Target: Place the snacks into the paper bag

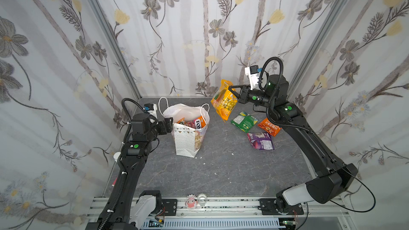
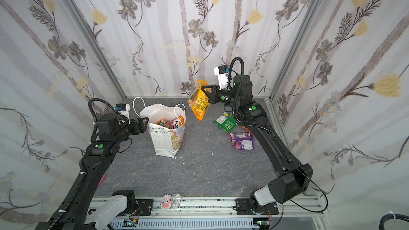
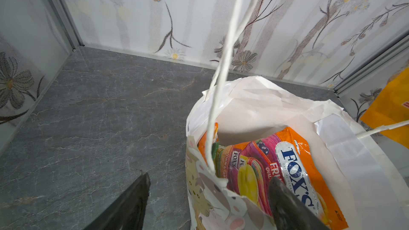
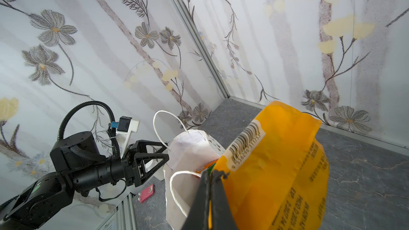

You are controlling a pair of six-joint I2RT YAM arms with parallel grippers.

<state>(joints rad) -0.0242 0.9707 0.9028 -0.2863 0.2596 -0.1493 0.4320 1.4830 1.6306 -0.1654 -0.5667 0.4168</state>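
Note:
The yellow-orange packet goes down and back in my right gripper next. Its release comes on bare tabletop between the paper bag [image 1: 184,140] and purple packet, below and back.
The white paper bag [image 1: 184,140] [image 2: 161,140] stands upright left of centre, mouth open, with FOX'S candy packets [image 1: 198,121] [image 3: 294,167] inside. My left gripper [image 1: 169,125] [image 3: 209,177] is open beside the bag's left rim, both fingers outside. My right gripper [image 1: 230,88] [image 4: 212,172] is shut on the top edge of a yellow-orange packet [image 1: 224,102] [image 4: 276,162], which hangs in the air right of the bag's mouth. On the table to the right lie a green packet [image 1: 244,121], an orange chip bag [image 1: 269,127] and a purple packet [image 1: 261,140].
Flowered walls close in the grey marbled table [image 1: 221,169] on three sides. A small pink object [image 4: 146,193] lies by the left wall behind my left arm. A metal rail [image 1: 221,204] with a little figure [image 1: 191,202] runs along the front edge.

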